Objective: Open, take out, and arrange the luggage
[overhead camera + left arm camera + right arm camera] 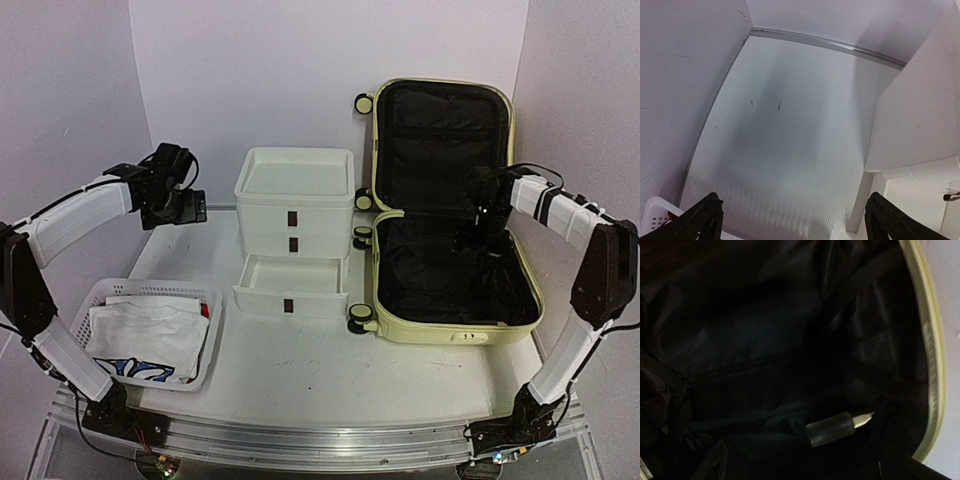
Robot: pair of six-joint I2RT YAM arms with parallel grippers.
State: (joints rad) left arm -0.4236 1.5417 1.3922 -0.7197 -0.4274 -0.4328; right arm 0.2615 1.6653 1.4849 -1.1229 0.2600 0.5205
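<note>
Next, my right gripper moves down and back, turning until its fingers straddle the bottle's body (492,254) (830,429), as the bottle lies slanted across the lining.
The luggage (455,325), a pale yellow hard-shell suitcase, lies open at the right, its lid (440,135) upright against the back wall and its black lining showing. My right gripper (478,238) reaches into the lower half. In the right wrist view its fingers show only faintly at the bottom corners, wide apart, around nothing (805,467). A small frosted bottle with a gold neck (837,427) lies on the lining just ahead of them. My left gripper (192,208) hangs open and empty over the bare table, left of the drawer box; its fingertips (705,217) stand far apart.
A white drawer box (295,200) stands mid-table with its bottom drawer (290,290) pulled out. Its side shows in the left wrist view (920,110). A white perforated basket (95,295) at the front left holds white cloth (150,335).
</note>
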